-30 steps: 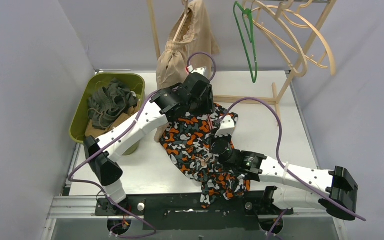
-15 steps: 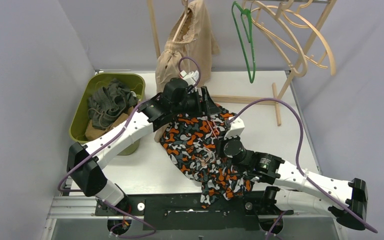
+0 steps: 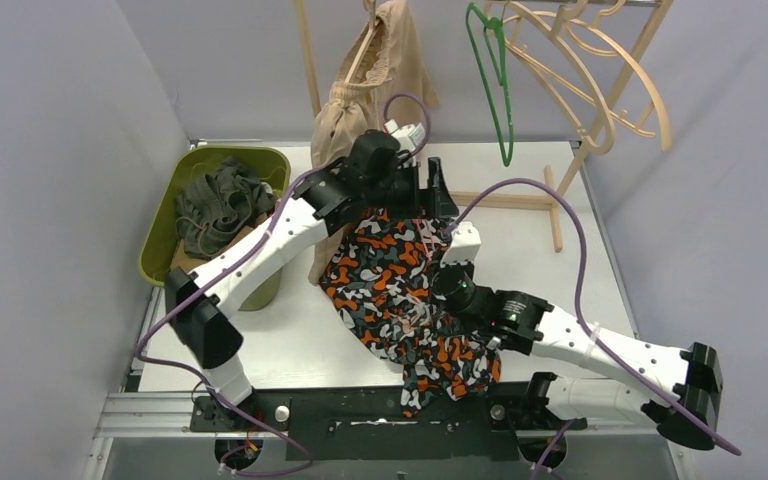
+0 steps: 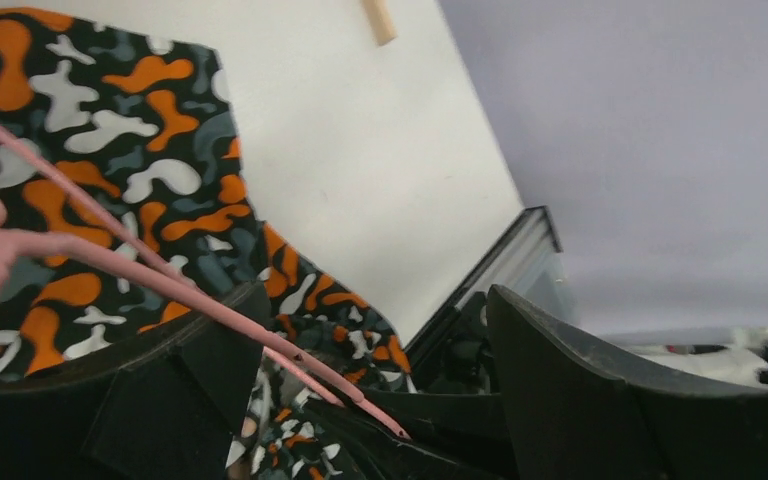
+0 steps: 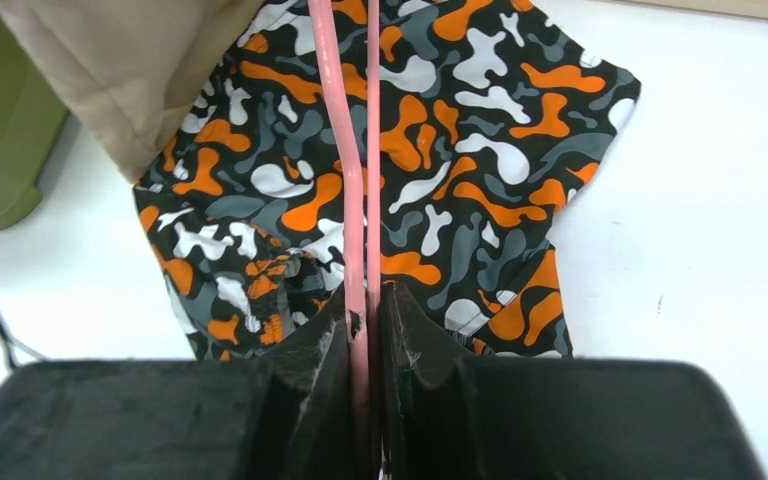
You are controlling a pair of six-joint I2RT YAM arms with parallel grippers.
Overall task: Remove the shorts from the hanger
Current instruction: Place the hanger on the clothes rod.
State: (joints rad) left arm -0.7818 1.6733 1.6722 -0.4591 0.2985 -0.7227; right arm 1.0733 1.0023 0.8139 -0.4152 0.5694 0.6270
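Note:
I will next raise my right gripper outward to the rack beside the green hanger and let go of the pink hanger there, because that spot is above and outward of the gripper.
The orange-black-grey camouflage shorts [image 3: 400, 300] lie spread on the white table [image 3: 290, 340]; they also show in the right wrist view [image 5: 470, 170] and the left wrist view [image 4: 110, 130]. A thin pink hanger [image 5: 350, 150] runs over them. My right gripper [image 3: 452, 250] is shut on the hanger's two rods [image 5: 365, 325]. My left gripper [image 3: 430, 195] is open at the shorts' far edge [image 4: 380, 400], with the pink hanger [image 4: 160, 285] crossing its left finger [image 4: 160, 390]. Beige shorts [image 3: 380, 80] hang on the rack. Dark olive shorts [image 3: 220, 205] lie in the green bin [image 3: 160, 235].
A green hanger [image 3: 495, 80] and several wooden hangers [image 3: 590, 70] hang on the wooden rack [image 3: 560, 190] at the back right. The bin stands at the table's left side. Purple cables [image 3: 560, 200] loop above both arms. Grey walls enclose the table.
My left gripper has moved a little, staying above the shorts' top, its fingers now spread. My right gripper stays clamped on the pink hanger and has shifted slightly.

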